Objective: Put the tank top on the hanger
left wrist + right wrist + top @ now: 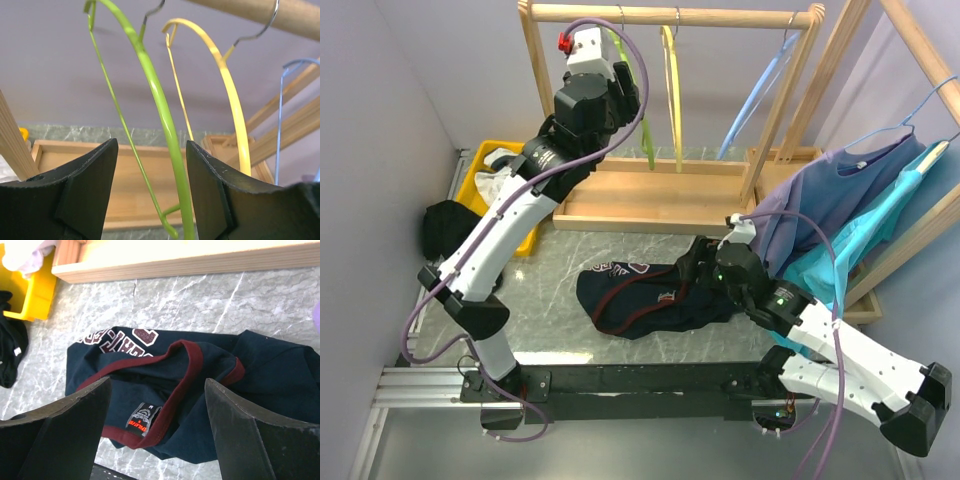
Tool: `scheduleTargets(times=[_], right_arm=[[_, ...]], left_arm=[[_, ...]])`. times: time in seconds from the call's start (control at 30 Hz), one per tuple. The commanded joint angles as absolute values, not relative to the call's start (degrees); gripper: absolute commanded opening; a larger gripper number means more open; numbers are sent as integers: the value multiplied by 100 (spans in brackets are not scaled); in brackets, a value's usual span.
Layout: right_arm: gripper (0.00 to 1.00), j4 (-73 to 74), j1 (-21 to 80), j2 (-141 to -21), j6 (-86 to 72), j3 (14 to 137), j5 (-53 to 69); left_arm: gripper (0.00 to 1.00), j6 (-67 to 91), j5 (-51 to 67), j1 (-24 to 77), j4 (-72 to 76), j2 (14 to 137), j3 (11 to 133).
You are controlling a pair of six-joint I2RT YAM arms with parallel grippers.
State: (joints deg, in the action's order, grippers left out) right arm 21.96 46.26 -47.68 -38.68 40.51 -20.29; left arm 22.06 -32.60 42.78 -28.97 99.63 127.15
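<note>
The lime-green hanger's arm sits off-centre, close to one finger of the robot's left gripper, so that gripper needs to move down and toward the yellow hanger, with its fingers astride that arm.
The tank top [640,295], dark navy with dark red trim, lies crumpled on the marble table; in the right wrist view its neck trim and label [150,365] face up. My right gripper [705,262] hovers just above it, open and empty, the jaws [157,385] straddling the neckline. The lime-green hanger [648,148] hangs on the wooden rail. My left gripper [620,90] is raised to it, open; the hanger's arm [165,120] passes between the jaws [152,145], close to the right finger, not pinched.
A yellow hanger [672,70] and a light blue hanger [760,90] hang on the same wooden rack [670,15]. A yellow bin [480,190] with a white garment and a black garment [445,228] sit at left. Purple and teal clothes [840,200] hang at right.
</note>
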Motion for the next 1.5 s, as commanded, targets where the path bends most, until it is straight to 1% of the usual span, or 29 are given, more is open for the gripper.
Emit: scheduleTargets(times=[0.0, 0.23, 0.3, 0.5, 0.53, 0.6, 0.63, 0.7, 0.73, 0.8, 1.03, 1.17, 1.2, 1.33, 1.47], right_arm=[[83, 2188, 4676, -4570, -3841, 4210, -2197], [83, 2223, 4676, -4448, -3832, 4131, -2232], [83, 2215, 4667, -4421, -3849, 4078, -2233], [83, 2162, 4676, -4254, -3937, 3911, -2162], [83, 2153, 4667, -4245, -3937, 3894, -2153], [83, 2162, 4676, -4245, -3929, 3902, -2145], [83, 2188, 4667, -4254, -3920, 3946, -2127], [83, 2206, 4676, -4263, -3911, 3990, -2118], [83, 2223, 4676, -4254, -3902, 4016, -2118], [83, 2241, 4667, -4237, -3885, 4052, -2127], [83, 2320, 4676, -4254, -3832, 4157, -2171], [84, 2276, 4667, -4324, -3806, 4210, -2206], [84, 2268, 4676, -4359, -3797, 4227, -2206], [84, 2224, 4676, -4438, -3771, 4263, -2241], [84, 2241, 4676, -4439, -3771, 4254, -2268]], left_arm=[[62, 1934, -3752, 4394, -2346, 10124, 12928], [61, 1416, -4604, 4790, -2039, 10704, 13139], [59, 1354, -5025, 4877, -2065, 10819, 13315], [51, 635, -6151, 5124, -1627, 10995, 13122], [47, 546, -6387, 5159, -1574, 11004, 13113], [40, 292, -6503, 5247, -1389, 11021, 13096], [29, 229, -6556, 5273, -1354, 11021, 13104], [18, 97, -6600, 5326, -1266, 11004, 13131], [9, 62, -6601, 5335, -1248, 11004, 13166], [1, -130, -6601, 5379, -1213, 10969, 13201], [1, -334, -6443, 5528, -1143, 10618, 13315], [1, -106, -5986, 5581, -1537, 10345, 13447], [1, 156, -5768, 5581, -1651, 10223, 13456], [1, 456, -5292, 5564, -1617, 9660, 12826], [1, 825, -4958, 5555, -1906, 9177, 12472]])
